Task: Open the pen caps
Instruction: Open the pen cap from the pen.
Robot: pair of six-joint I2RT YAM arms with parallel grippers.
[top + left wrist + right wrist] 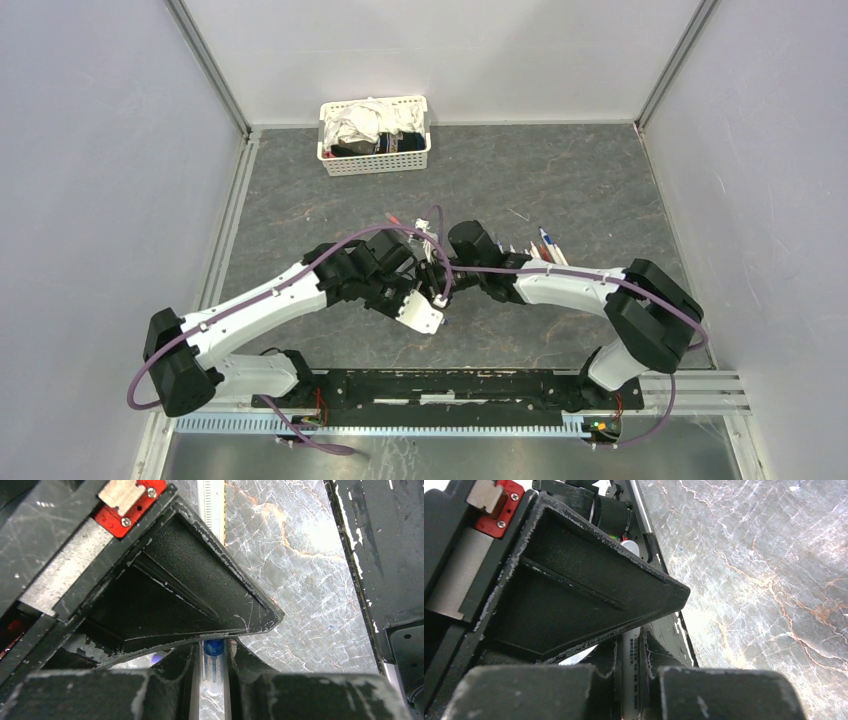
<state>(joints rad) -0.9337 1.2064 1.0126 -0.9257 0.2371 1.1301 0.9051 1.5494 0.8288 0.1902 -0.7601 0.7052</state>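
My left gripper moves outward and then down to the table short of the red-ended pen next, to release the cap away from the gripped body of the pen.
My two grippers meet over the middle of the table. The left gripper (400,300) (214,656) is shut on a pen cap (214,666), a clear little tube with a blue end. The right gripper (447,268) (630,652) is shut on a pen's white barrel (630,672) with printed lettering. The join between cap and barrel is hidden by the fingers. Several more pens (536,247) lie in a bunch behind the right arm. One pen with a red end (397,219) lies behind the left wrist.
A white slotted basket (375,160) of cloths stands at the back of the table, left of centre. Grey walls close in the left, right and back sides. The arms' black base rail (450,385) runs along the near edge.
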